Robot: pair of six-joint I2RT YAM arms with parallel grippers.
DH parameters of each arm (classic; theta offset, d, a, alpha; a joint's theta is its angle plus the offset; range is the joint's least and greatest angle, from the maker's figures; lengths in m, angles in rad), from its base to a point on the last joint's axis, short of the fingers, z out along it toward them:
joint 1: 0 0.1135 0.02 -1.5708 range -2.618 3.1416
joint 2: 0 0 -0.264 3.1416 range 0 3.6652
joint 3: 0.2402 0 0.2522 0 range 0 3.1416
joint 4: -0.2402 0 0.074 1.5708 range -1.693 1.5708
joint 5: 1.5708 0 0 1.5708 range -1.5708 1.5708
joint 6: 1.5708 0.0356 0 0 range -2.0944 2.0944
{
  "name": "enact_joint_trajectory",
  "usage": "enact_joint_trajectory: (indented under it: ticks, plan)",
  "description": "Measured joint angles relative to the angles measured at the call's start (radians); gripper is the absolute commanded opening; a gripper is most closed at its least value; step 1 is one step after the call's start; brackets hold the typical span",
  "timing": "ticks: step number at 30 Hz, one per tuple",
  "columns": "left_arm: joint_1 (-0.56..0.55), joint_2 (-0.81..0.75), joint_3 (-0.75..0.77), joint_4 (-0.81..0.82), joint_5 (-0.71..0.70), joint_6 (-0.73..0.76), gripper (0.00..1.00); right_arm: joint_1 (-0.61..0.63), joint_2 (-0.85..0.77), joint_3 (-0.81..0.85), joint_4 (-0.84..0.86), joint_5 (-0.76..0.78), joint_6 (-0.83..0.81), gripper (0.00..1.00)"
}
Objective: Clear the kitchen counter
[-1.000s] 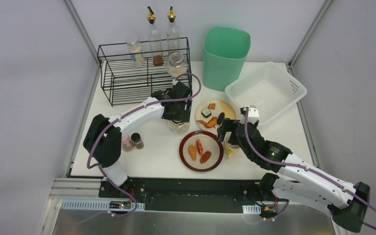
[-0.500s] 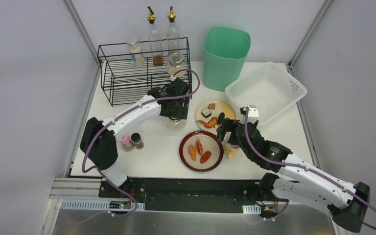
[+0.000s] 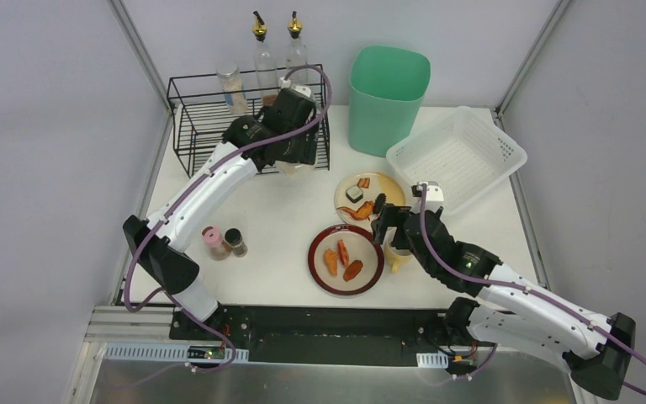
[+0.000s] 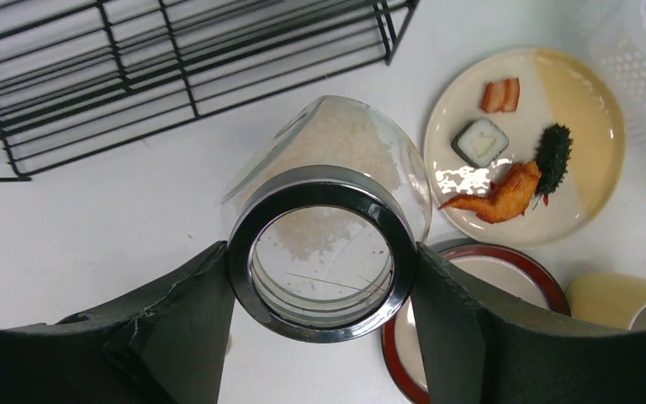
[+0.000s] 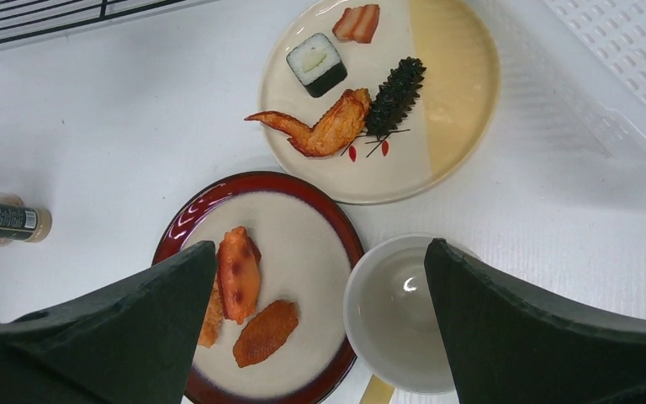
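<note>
I will move the jar outward and to the left in the top view with my left gripper next, to the wire rack's bare middle [image 4: 234, 49], and let go of it there.
My left gripper [image 3: 293, 150] hangs in the air at the front right corner of the black wire rack [image 3: 210, 135]. It is shut on a glass jar [image 4: 336, 160] with pale grains inside, its fingers [image 4: 177, 320] pressing both sides of the black lid ring. In the top view the jar is mostly hidden under the gripper. My right gripper [image 5: 320, 257] stands open above the white kitchen counter [image 3: 277, 252], over the gap between a red plate [image 5: 303, 227] with fried pieces and a yellow cup [image 5: 395, 303]. It holds nothing.
A cream plate [image 3: 387, 187] with food lies behind the red plate. Two small shakers [image 3: 225, 242] stand at the left front. A green bin [image 3: 387, 97] and a white mesh basket [image 3: 458, 156] sit at the back right. Two oil bottles [image 3: 262, 50] stand in the rack, and a spice jar [image 3: 233, 87] stands in it.
My left arm has lifted the glass jar from beside the cream plate and carried it back toward the rack. The right arm has not moved.
</note>
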Motion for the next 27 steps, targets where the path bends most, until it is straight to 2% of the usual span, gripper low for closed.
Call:
enact_joint_trajectory:
  ticks: [10,19,27]
  plan:
    - [0.134,0.051,0.289,-0.094,0.012,0.062,0.00,0.000,0.014,0.000,0.006,-0.021,0.010,0.99]
    - [0.263,0.217,0.473,-0.156,0.068,0.079,0.00,-0.001,0.015,0.000,0.008,-0.028,0.014,0.99]
    - [0.331,0.371,0.634,-0.182,0.115,0.076,0.00,-0.001,0.023,0.000,0.009,-0.047,0.015,0.99]
